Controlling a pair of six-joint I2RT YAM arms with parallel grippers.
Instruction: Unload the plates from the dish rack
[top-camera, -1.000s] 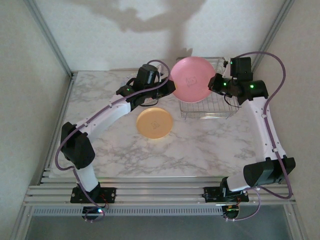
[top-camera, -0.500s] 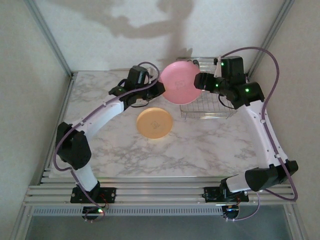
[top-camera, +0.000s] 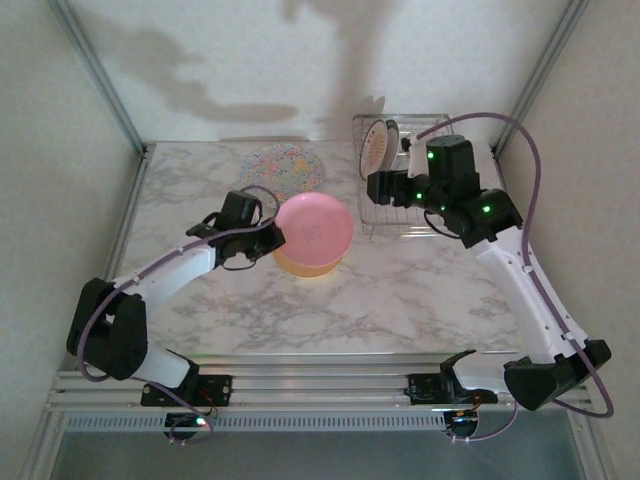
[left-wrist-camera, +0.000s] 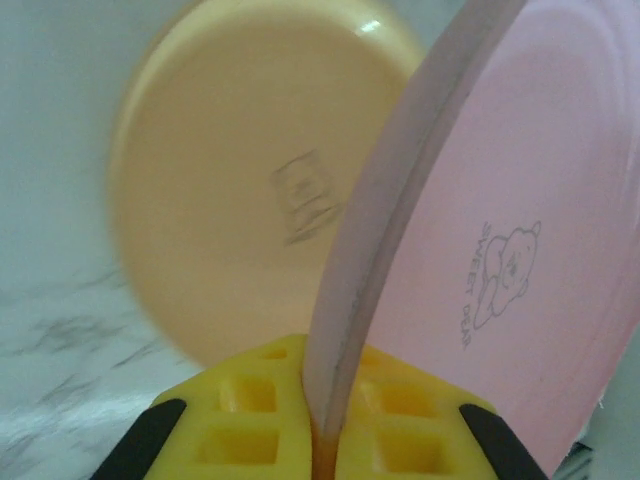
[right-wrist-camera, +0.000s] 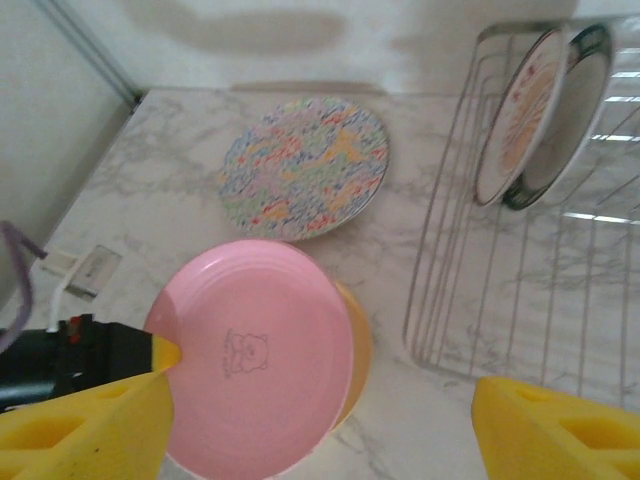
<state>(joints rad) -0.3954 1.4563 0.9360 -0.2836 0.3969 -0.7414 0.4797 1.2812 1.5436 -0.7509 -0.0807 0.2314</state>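
Note:
I should next lower the pink plate with the bear drawing onto the orange plate (top-camera: 312, 266) (left-wrist-camera: 240, 190) with my left gripper and let go of the pink plate's rim. The orange plate lies flat below my gripper.
My left gripper (top-camera: 272, 238) is shut on the rim of the pink plate (top-camera: 315, 230) with the bear drawing, which tilts just above the orange plate (top-camera: 312, 266) lying flat on the table. From the left wrist the pink rim (left-wrist-camera: 400, 180) runs down between the yellow fingers (left-wrist-camera: 250, 420), with the orange plate (left-wrist-camera: 240, 190) behind. The silver dish rack (top-camera: 425, 215) stands at the back right with a white red-rimmed plate (right-wrist-camera: 520, 115) and a dark-rimmed one (right-wrist-camera: 578, 95) upright in it. My right gripper (top-camera: 377, 188) hangs open at the rack's left edge, holding nothing. A speckled plate (top-camera: 286, 168) lies flat behind.
Walls and frame posts close in the marble table (top-camera: 420, 290) at the back and both sides. The right arm reaches over the rack. Bare marble lies in front of the stacked plates and along the left side (top-camera: 180, 190).
The left arm has carried the pink plate from beside the rack down and left, over the orange plate. The right gripper has drifted left, apart from the plate. The speckled plate is uncovered.

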